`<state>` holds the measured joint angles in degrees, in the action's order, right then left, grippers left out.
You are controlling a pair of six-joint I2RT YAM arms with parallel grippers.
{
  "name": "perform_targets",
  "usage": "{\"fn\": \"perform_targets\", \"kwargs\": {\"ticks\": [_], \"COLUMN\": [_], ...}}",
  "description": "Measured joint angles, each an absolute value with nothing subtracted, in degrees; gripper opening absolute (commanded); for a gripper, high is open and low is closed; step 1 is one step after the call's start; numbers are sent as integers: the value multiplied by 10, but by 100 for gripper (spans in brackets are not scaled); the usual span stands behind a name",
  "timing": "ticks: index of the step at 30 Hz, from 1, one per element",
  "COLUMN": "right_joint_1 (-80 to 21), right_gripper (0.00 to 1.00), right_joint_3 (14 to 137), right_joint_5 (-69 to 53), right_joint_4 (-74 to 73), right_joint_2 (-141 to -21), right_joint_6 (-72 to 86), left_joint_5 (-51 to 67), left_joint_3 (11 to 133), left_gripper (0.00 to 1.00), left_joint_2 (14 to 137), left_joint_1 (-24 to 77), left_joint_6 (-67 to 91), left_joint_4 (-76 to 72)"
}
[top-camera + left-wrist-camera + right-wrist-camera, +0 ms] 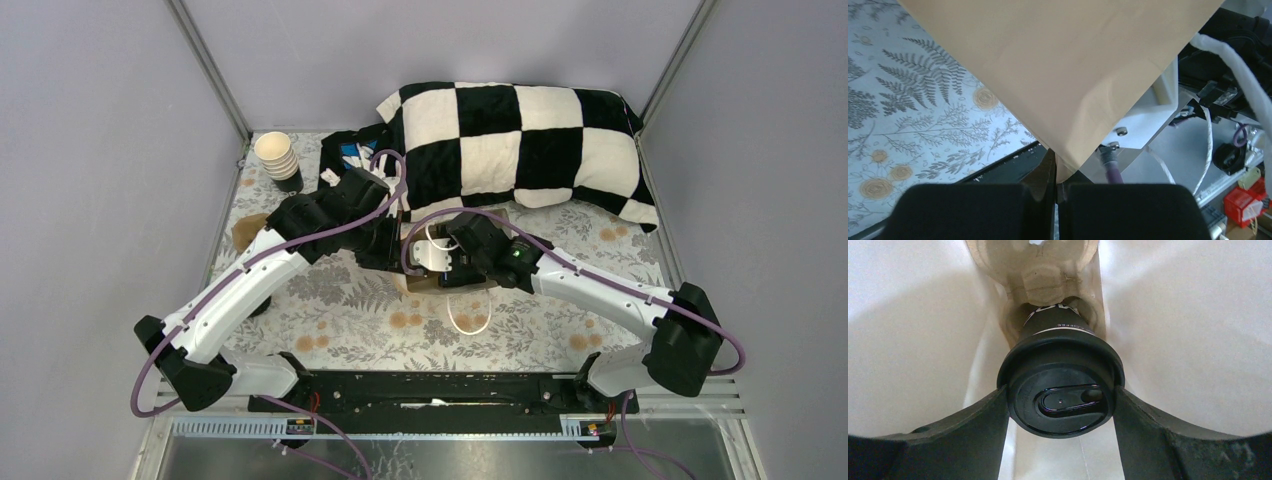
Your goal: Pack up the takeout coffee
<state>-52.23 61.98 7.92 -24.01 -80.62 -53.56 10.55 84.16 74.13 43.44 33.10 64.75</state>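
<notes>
My right gripper moves down toward the left in the top view next, sets the cup into the carrier's hollow (1019, 322) and releases, since the cup's base already points there.
The takeout coffee (1060, 400), a dark cup with a black round lid, stands upright inside a brown paper bag (1063, 60) with pale inner walls. Its base sits in a pulp cup carrier (1043, 275) at the bag's bottom. My right gripper (1060, 407) reaches down into the bag, and its fingers (983, 430) press both sides of the lid. My left gripper (1056, 167) is shut on the bag's edge and holds it up. In the top view both grippers meet at the table's middle, the left (385, 245) and the right (445, 262), and they hide the cup.
A stack of pale beige cups (277, 155) stands at the back left. A black-and-white checkered pillow (520, 145) fills the back right. A dark printed bag (350, 155) lies between them. The bag's white handles (465, 320) hang toward the front. Grey walls close both sides.
</notes>
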Motion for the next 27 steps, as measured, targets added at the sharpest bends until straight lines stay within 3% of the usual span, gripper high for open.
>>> {"fn": "perform_targets", "kwargs": {"ticks": [12,18,27], "right_joint_1": [-536,-538,-537], "right_gripper": [27,27,27], "right_joint_3": [671,692,723], "right_joint_5": [31,2,-24], "right_joint_4": [-379,-402,-400], "right_joint_2": [-804,-825,-890], "right_joint_6": [-474,-468,-484], "left_joint_5": [171,172,138], "left_joint_3": [855,879,905], "left_gripper": [0,10,35], "left_joint_2": [741,747,750], "left_joint_1": [433,400,368], "left_joint_6": [356,369,364], "left_joint_4": [704,739,748]}}
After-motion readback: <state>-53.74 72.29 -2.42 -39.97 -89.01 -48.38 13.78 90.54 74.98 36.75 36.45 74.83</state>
